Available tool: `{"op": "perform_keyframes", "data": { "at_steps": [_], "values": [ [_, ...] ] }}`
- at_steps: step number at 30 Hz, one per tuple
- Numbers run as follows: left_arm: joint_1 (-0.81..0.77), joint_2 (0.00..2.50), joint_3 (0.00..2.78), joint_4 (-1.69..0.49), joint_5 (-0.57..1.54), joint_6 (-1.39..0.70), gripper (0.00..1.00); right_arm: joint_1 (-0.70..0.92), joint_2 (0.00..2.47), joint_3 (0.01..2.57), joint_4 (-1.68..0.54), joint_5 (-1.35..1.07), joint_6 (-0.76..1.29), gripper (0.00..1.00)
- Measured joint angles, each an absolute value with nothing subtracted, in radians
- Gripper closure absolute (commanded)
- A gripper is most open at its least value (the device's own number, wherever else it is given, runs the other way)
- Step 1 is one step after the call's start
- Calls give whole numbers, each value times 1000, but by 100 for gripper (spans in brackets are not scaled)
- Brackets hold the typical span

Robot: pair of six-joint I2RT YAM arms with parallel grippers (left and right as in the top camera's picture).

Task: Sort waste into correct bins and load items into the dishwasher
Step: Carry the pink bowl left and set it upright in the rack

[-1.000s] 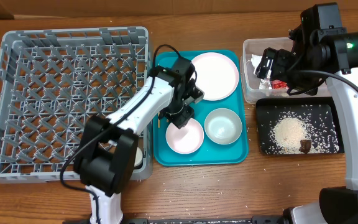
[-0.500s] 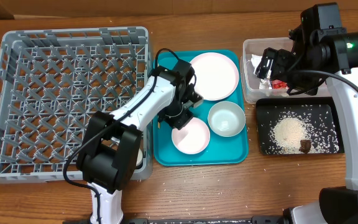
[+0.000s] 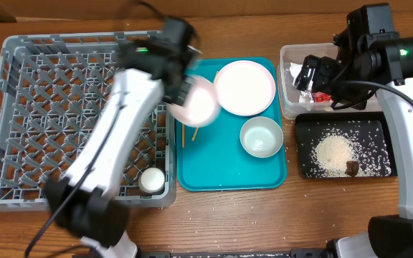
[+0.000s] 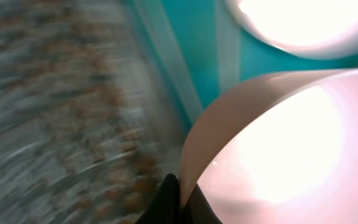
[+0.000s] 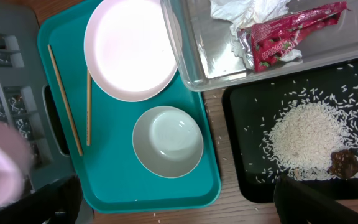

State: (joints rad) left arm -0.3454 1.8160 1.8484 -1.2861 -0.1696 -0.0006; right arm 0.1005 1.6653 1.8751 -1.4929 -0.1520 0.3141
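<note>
The left gripper will next swing to the dish rack's empty far wires, which are to the left in the overhead view, turn the pink bowl upright, lower it and let it go.
My left gripper (image 3: 183, 94) is shut on the rim of the pink bowl and holds it in the air over the teal tray's left edge, beside the grey dish rack (image 3: 49, 43). In the left wrist view the jaws (image 4: 179, 200) pinch the pink bowl. The large plate (image 3: 244, 87), white bowl (image 3: 259, 140) and chopsticks (image 3: 194, 132) lie on the teal tray (image 3: 228, 175). A small cup (image 3: 151, 179) sits in the rack. My right gripper (image 3: 308, 74) is open and empty above the clear tub (image 3: 285, 107), which holds the napkin (image 5: 244, 9) and red wrapper (image 5: 288, 34).
The black tray (image 3: 303, 168) at the right holds rice (image 3: 334, 152) and a brown lump (image 3: 351, 168). Loose rice grains lie on the wooden table in front of the trays. The left arm is blurred with motion.
My left gripper lifted the pink bowl off the teal tray and swung it up and left toward the dish rack. The right arm has not moved.
</note>
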Motion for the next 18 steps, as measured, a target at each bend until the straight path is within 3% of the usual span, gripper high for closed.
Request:
{"op": "perform_keyframes", "data": {
  "at_steps": [7, 18],
  "values": [
    [-265, 1741, 1868, -1196, -734, -268, 96, 101, 1665, 1875, -1493, -152, 314, 0],
    [-262, 1999, 1867, -1150, -1348, -612, 96, 101, 1665, 1875, -1494, -153, 314, 0]
  ]
}}
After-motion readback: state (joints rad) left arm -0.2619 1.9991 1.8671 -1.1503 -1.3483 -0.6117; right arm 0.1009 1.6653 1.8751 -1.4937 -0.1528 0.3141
